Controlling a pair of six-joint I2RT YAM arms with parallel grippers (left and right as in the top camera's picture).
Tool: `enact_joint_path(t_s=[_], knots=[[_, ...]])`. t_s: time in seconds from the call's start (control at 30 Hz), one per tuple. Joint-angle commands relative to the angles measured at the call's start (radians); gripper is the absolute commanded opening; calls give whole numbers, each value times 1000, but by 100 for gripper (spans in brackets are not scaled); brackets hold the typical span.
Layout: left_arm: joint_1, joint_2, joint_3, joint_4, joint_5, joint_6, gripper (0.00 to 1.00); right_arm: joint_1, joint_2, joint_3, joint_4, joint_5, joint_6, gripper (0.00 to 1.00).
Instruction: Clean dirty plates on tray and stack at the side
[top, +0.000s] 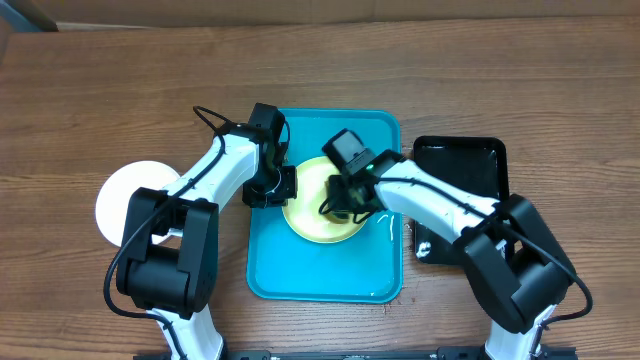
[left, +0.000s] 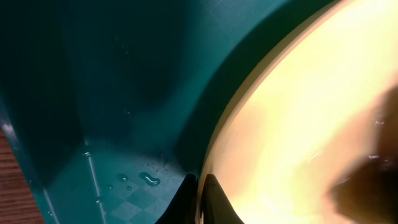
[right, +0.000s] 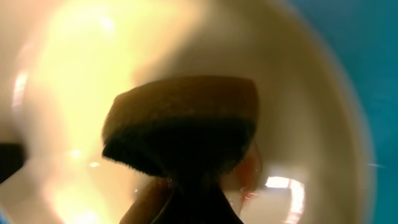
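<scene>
My right gripper holds the sponge. Next it should lift, cross to the black tray (top: 458, 166) on its right in the overhead view, and open above it to let the sponge drop in.
A pale yellow-green plate (top: 312, 222) lies in the turquoise tray (top: 300, 270). My left gripper (top: 286, 186) is shut on the plate's left rim; the left wrist view shows the jaws (left: 200, 198) pinching the rim of the plate (left: 298, 118) over the wet tray floor (left: 93, 93). My right gripper (top: 338, 206) is shut on a dark sponge (right: 180, 121) and presses it onto the plate (right: 305, 93). An orange smear (right: 249, 182) shows beside the sponge. A white plate (top: 120, 198) lies on the table left of the tray; whether another lies under it I cannot tell.
A smaller glossy black tray (top: 470, 160) stands right of the turquoise tray, partly under my right arm. Water drops (left: 148, 180) sit on the turquoise tray's floor. The table is brown wood (top: 100, 90).
</scene>
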Motion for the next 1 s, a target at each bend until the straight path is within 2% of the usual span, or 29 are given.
enact_joint_path(t_s=[0.0, 0.17, 0.4, 0.7, 0.97], knots=[[-5, 15, -10, -2, -52, 15, 4, -64, 8, -6, -61, 82, 35, 4], [-4, 15, -10, -2, -64, 15, 4, -126, 8, -5, -127, 98, 35, 4], [-4, 15, -10, 1, -64, 14, 4, -133, -18, 44, -242, 134, 31, 4], [-4, 15, -10, -2, -72, 14, 4, -155, -171, 71, -300, 134, 27, 4], [2, 15, -10, -4, -71, 16, 4, -285, -363, 71, -358, 74, -61, 4]])
